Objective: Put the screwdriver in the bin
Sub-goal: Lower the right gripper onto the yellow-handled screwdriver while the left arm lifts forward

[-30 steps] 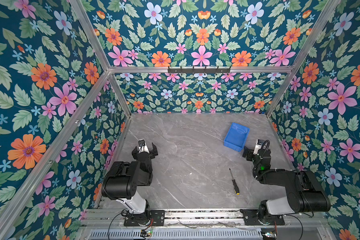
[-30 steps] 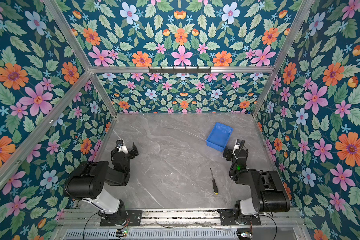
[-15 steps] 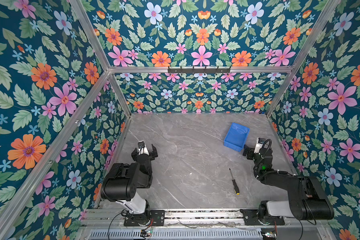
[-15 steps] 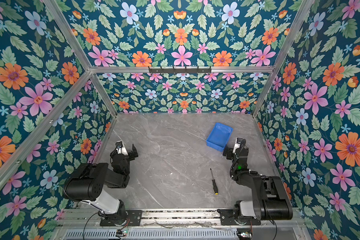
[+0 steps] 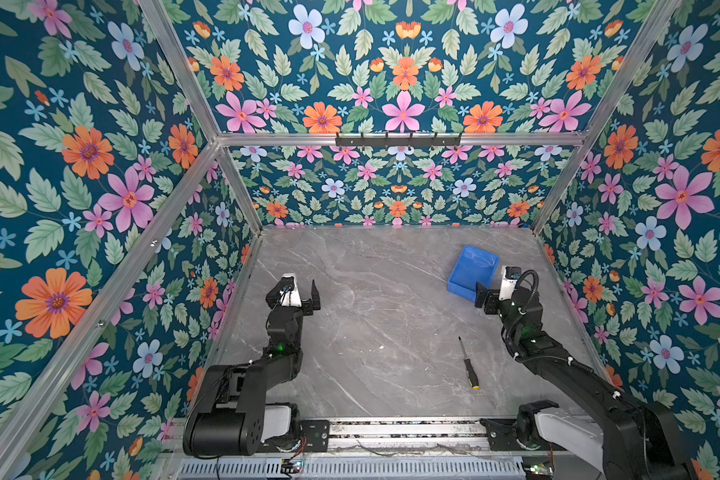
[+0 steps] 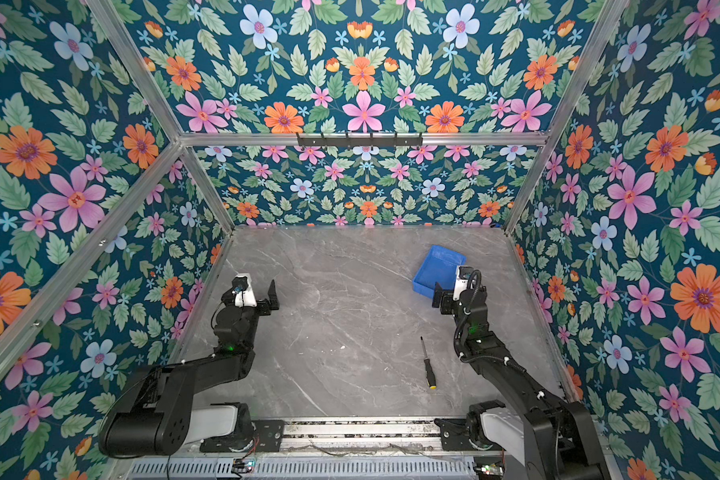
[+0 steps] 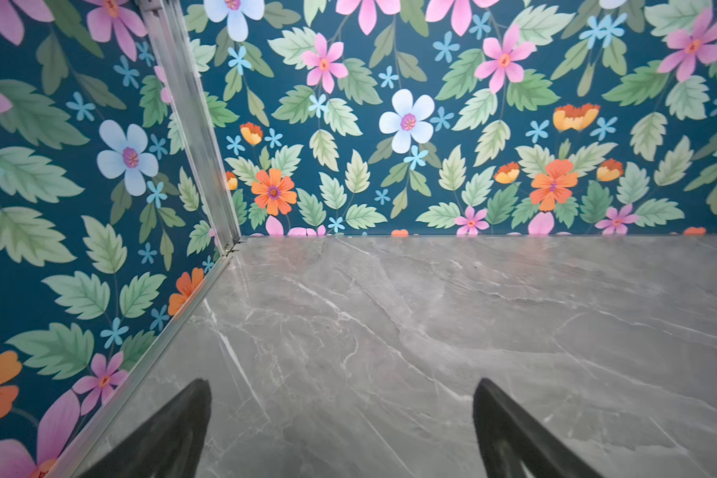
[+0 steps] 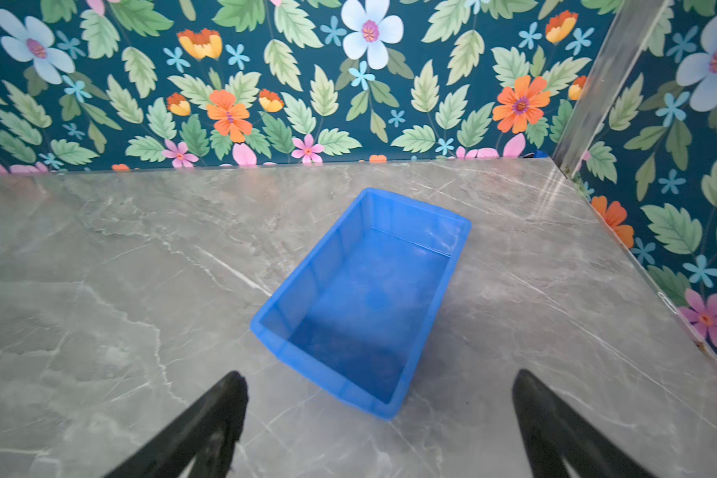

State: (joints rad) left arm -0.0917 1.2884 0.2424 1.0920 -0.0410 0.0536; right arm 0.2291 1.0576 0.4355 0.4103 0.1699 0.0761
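The black handle (image 5: 471, 372) is below the robot's right gripper and nearer the robot's base, so the gripper should next pull back, tilt its fingers downward and go down onto the handle.
The screwdriver (image 5: 468, 363) (image 6: 428, 365) lies flat on the grey marble table, shaft pointing toward the back, black handle with its yellow cap nearest the front. The blue bin (image 5: 460, 290) (image 6: 422, 290) sits at the back right and shows empty in the right wrist view (image 8: 328, 256). My right gripper (image 5: 493, 291) (image 6: 449, 291) (image 8: 379, 378) hovers open just in front of the bin's near end, nothing between its fingers. My left gripper (image 5: 300, 293) (image 6: 262, 296) (image 7: 342, 387) is open over bare table at the left, far from both. The screwdriver lies in front of the right gripper, out of both wrist views.
Floral walls with aluminium frame posts (image 5: 242, 195) close in the table on three sides. A metal rail (image 5: 391, 428) runs along the front edge, where both arm bases stand. The right arm's forearm (image 5: 558, 365) stretches just right of the screwdriver.
Both arms have crept forward a little, the right forearm stretching out toward the bin. Both grippers stay open. Screwdriver and bin have not moved.
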